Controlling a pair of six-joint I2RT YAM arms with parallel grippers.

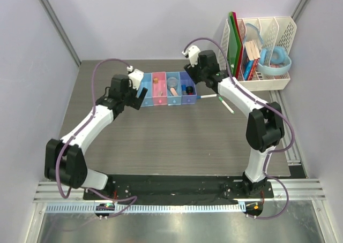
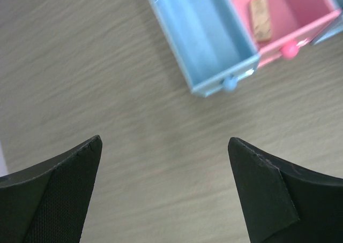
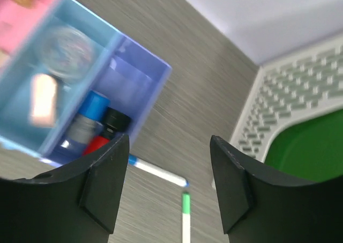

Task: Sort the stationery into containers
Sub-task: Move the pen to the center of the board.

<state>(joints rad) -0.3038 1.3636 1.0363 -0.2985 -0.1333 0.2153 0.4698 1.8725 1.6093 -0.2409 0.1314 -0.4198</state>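
Observation:
The right gripper turns and moves down onto the blue-ended pen's white body next. The pen lies below the gripper and to its right in the top view.
Four joined bins [image 1: 145, 95] stand in a row at the table's middle back: light blue, pink, light blue, violet. In the left wrist view the first light-blue bin [image 2: 203, 34] is empty and the pink one [image 2: 300, 10] holds a beige eraser [image 2: 261, 18]. The right wrist view shows a clear tape roll [image 3: 67, 45] and a pale eraser [image 3: 44, 99] in the third bin. The violet bin [image 3: 136, 80] holds a blue-capped cylinder [image 3: 91, 112] and a red-black piece [image 3: 110, 128]. Two white pens [image 1: 208, 97] [image 1: 226, 105] lie right of the bins. My left gripper [image 2: 163, 157] is open and empty. My right gripper [image 3: 169, 162] is open above the pens [image 3: 156, 171].
A tall white perforated rack [image 1: 278, 39] stands at the back right with books, green boards [image 1: 233, 39] and a light-blue ring [image 1: 278, 58]. It also shows in the right wrist view [image 3: 289, 98]. Grey walls close in the table on both sides.

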